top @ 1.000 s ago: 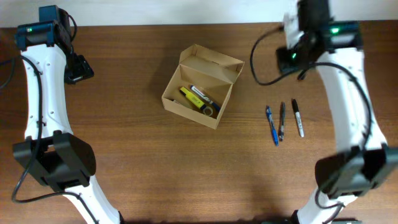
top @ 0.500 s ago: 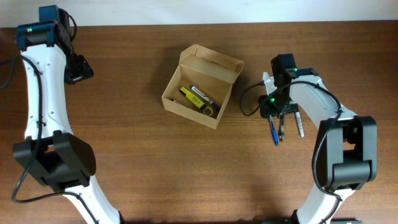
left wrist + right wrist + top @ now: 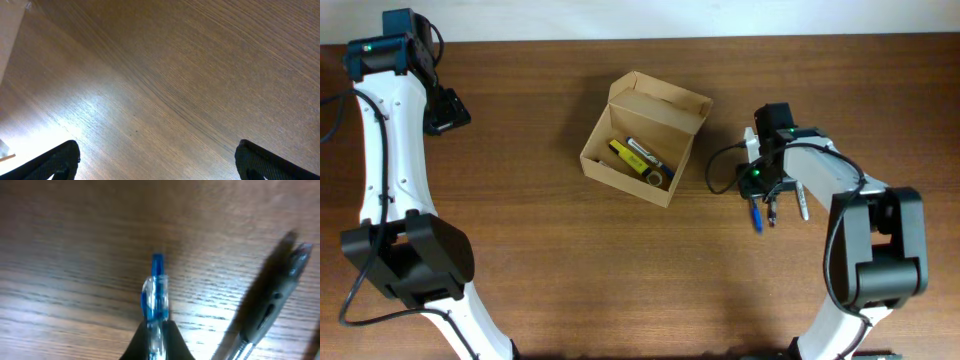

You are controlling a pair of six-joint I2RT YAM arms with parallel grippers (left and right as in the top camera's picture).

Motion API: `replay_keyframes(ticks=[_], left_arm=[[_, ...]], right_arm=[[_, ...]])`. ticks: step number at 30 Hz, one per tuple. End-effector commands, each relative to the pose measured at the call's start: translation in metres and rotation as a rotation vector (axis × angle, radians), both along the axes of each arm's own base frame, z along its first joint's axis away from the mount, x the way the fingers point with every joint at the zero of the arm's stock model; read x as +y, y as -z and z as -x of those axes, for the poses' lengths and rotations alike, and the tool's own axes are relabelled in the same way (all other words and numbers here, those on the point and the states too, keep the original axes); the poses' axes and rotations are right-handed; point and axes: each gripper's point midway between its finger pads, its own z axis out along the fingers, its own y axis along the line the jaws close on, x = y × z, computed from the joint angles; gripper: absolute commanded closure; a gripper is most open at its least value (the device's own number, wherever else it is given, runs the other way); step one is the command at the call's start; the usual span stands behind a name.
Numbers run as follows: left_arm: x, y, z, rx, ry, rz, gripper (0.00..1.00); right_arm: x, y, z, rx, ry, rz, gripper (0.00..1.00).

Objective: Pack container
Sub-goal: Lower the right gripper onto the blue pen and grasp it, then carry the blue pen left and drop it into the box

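The robot will next lift the blue pen [image 3: 756,215] with its right gripper, move across to the box, lower the pen beside the yellow marker [image 3: 625,158] and let it go, since the flap is open.
The container [image 3: 642,140] is a tan cardboard box with its flap lid open, in the middle of the table in the overhead view. A yellow marker [image 3: 625,158] and other items lie inside. My right gripper [image 3: 757,190] is down at the table to its right, shut on a blue pen [image 3: 756,215], which shows clamped between the fingertips in the right wrist view [image 3: 156,295]. A dark grey pen [image 3: 272,300] lies beside it. My left gripper [image 3: 445,110] is open and empty over bare wood at the far left.
Two more pens, a dark one [image 3: 772,208] and a black-and-white marker [image 3: 802,200], lie just right of the blue pen. The table's back edge meets a white wall.
My right arm came down from the back of the table to the pens and shut its fingers on the blue pen. The left arm has not moved.
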Motion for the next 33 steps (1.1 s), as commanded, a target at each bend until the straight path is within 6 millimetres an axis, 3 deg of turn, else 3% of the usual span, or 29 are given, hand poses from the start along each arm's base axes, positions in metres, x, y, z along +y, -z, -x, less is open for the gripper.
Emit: replay_keyframes(ticks=[1, 3, 6, 10, 14, 15, 18, 22, 26, 33], left_arm=[[0.004, 0.005, 0.001, 0.02, 0.002, -0.005, 0.0], [0.004, 0.005, 0.001, 0.02, 0.002, -0.005, 0.0], [0.004, 0.005, 0.001, 0.02, 0.002, -0.005, 0.0], [0.004, 0.005, 0.001, 0.02, 0.002, -0.005, 0.0], [0.004, 0.005, 0.001, 0.02, 0.002, -0.005, 0.0], [0.004, 0.005, 0.001, 0.02, 0.002, -0.005, 0.0], [0.004, 0.005, 0.001, 0.02, 0.002, -0.005, 0.0], [0.004, 0.005, 0.001, 0.02, 0.002, -0.005, 0.0], [0.004, 0.005, 0.001, 0.02, 0.002, -0.005, 0.0], [0.004, 0.005, 0.001, 0.02, 0.002, -0.005, 0.0]], right_arm=[[0.002, 0.004, 0.004, 0.013, 0.011, -0.013, 0.96], [0.008, -0.007, -0.003, -0.004, 0.006, -0.044, 0.96], [0.014, -0.04, -0.024, -0.069, -0.001, -0.072, 0.96], [0.028, -0.117, -0.054, -0.186, -0.062, -0.102, 0.96], [0.057, -0.191, -0.065, -0.284, -0.155, -0.126, 0.96], [0.072, -0.213, -0.065, -0.319, -0.224, -0.128, 0.96], [0.116, -0.244, -0.056, -0.385, -0.416, -0.126, 0.96], [0.165, -0.246, -0.04, -0.421, -0.674, -0.105, 0.96], [0.212, -0.224, -0.029, -0.416, -0.924, -0.08, 0.96], [0.252, -0.171, -0.054, -0.413, -1.015, -0.111, 0.96]])
